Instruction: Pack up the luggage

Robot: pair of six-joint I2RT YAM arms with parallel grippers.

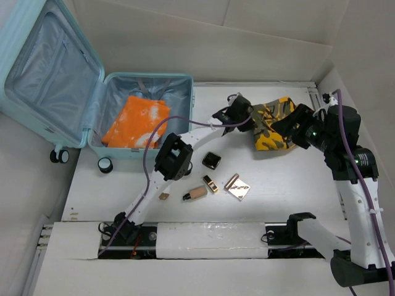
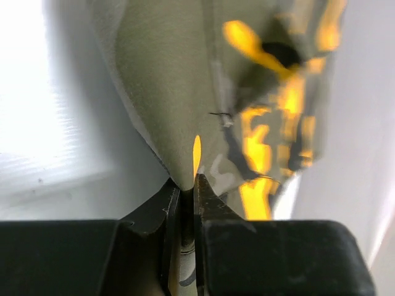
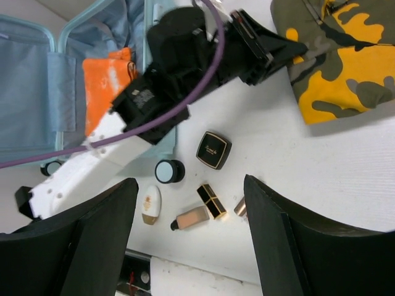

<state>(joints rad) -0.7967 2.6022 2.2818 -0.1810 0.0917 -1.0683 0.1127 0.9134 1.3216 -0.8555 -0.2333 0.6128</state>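
Observation:
My left gripper will lift and carry the garment toward the left in the top view, then release it over the orange cloth point(image 1: 136, 121), as the luggage point(image 1: 186, 111) is open.
The luggage point(image 1: 186, 111) lies open at the back left, pale aqua, with its lid point(image 1: 49, 68) laid back; its shell point(image 3: 69, 28) also shows in the right wrist view. An orange cloth point(image 1: 136, 121) lies inside it. A yellow camouflage garment point(image 1: 271, 123) is folded and held just above the table at the right. My left gripper point(image 1: 242, 112) is shut on that garment's left edge, with the fabric point(image 2: 179, 92) pinched between the black fingertips point(image 2: 203, 191). My right gripper point(image 1: 287, 129) hovers over the garment's right side, and its jaws point(image 3: 191, 185) stand wide open with nothing between them.
Cosmetics lie on the table in front of the arms: a black square compact point(image 1: 212, 161), a lipstick point(image 1: 210, 184), a foundation bottle point(image 1: 196, 194), a gold mirror point(image 1: 239, 190), a round jar point(image 3: 169, 171) and a white tube point(image 3: 150, 203). Walls enclose the table.

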